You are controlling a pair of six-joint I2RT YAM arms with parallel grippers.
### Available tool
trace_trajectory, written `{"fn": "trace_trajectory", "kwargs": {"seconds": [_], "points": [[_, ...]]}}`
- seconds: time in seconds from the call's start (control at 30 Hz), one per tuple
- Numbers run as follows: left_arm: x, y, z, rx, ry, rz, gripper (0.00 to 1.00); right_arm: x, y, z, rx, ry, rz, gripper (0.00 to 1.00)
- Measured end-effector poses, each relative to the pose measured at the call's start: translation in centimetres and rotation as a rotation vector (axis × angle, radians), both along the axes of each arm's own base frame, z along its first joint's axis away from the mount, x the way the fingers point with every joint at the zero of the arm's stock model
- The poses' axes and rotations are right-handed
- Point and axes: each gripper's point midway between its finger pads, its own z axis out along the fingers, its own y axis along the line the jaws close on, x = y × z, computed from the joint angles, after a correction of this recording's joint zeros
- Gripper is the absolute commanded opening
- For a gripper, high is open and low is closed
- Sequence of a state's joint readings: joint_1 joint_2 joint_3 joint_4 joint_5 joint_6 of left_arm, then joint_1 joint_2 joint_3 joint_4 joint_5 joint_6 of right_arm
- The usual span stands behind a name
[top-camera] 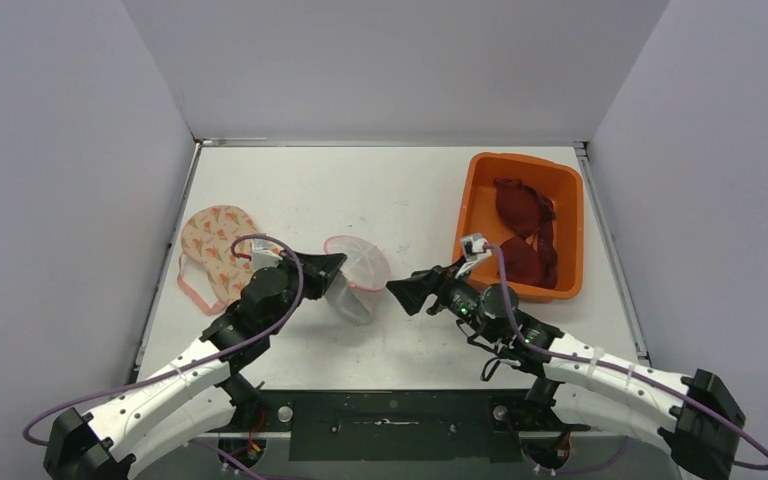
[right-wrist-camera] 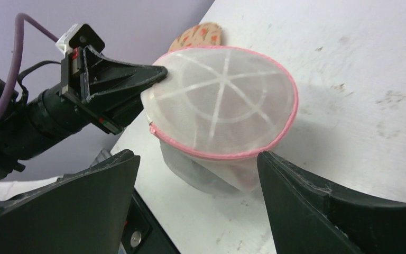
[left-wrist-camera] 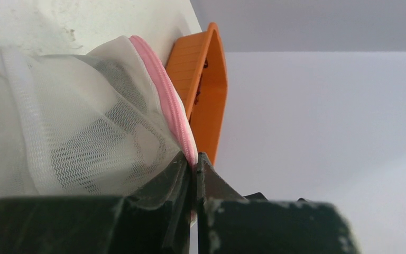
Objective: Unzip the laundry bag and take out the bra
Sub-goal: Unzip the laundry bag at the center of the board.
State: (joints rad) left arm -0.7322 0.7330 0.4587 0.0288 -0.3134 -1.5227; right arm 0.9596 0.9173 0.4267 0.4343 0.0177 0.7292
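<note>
The bag's lower half lies below my left gripper, which will next lower and draw back a little, staying well above the tabletop, then let go of the raised pink rim.
The laundry bag (top-camera: 358, 272), a round white mesh pouch with a pink zipper rim (left-wrist-camera: 172, 106), hangs from my left gripper above mid-table with its flat lid (right-wrist-camera: 222, 100) closed. My left gripper (top-camera: 338, 263) (left-wrist-camera: 194, 161) is shut on the pink rim at the bag's left side and shows as a black wedge (right-wrist-camera: 156, 75) in the right wrist view. My right gripper (top-camera: 401, 293) (right-wrist-camera: 196, 154) stands open just right of the bag, touching nothing. A peach patterned bra (top-camera: 218, 250) (right-wrist-camera: 201, 36) lies flat on the table left of my left arm. What is inside the mesh I cannot tell.
An orange bin (top-camera: 475, 190) (left-wrist-camera: 206, 90) at the right rear holds dark red bras (top-camera: 523, 225). Grey walls close in the white table (top-camera: 360, 190) on three sides. A purple cable (top-camera: 270, 245) loops over my left wrist.
</note>
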Motion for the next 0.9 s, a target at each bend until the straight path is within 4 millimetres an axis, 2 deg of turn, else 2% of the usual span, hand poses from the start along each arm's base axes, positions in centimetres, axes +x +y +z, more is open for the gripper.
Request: {"fn": "trace_trajectory", "kwargs": {"seconds": [0.2,0.27,0.3,0.33,0.5,0.57,0.63,0.8,0.9], "points": [[0.3,-2.8,3.6,-0.007,-0.162,-0.091,0.00,1.3,-4.1,2.5,0.016,-0.060,-0.126,0.86],[0.1,-3.3,4.0,-0.039,-0.213,-0.100,0.00,1.5,-4.7,2.4,0.008,-0.058,-0.146,0.86],[0.0,-3.3,3.7,-0.046,-0.221,-0.101,0.00,1.5,-4.8,2.1,0.001,-0.052,-0.147,0.85],[-0.2,-3.3,2.8,-0.045,-0.223,-0.102,0.00,1.5,-4.8,1.8,-0.006,-0.045,-0.147,0.85],[-2.0,-2.7,-5.6,0.085,-0.120,-0.099,0.00,1.3,-4.8,-1.9,-0.051,0.035,-0.148,0.83],[-2.6,-2.5,-7.6,0.122,-0.094,-0.096,0.00,1.4,-4.5,-3.6,-0.073,0.086,-0.151,0.83],[-2.9,-2.4,-8.3,0.135,-0.083,-0.087,0.07,1.5,-4.3,-4.9,-0.088,0.132,-0.155,0.84],[-3.2,-2.6,-8.8,0.184,-0.058,-0.082,0.45,1.5,-3.6,-7.1,-0.103,0.224,-0.159,0.84],[-3.3,-3.0,-8.1,0.230,-0.037,-0.094,0.61,0.8,-2.8,-8.3,-0.116,0.261,-0.139,0.85]]}}
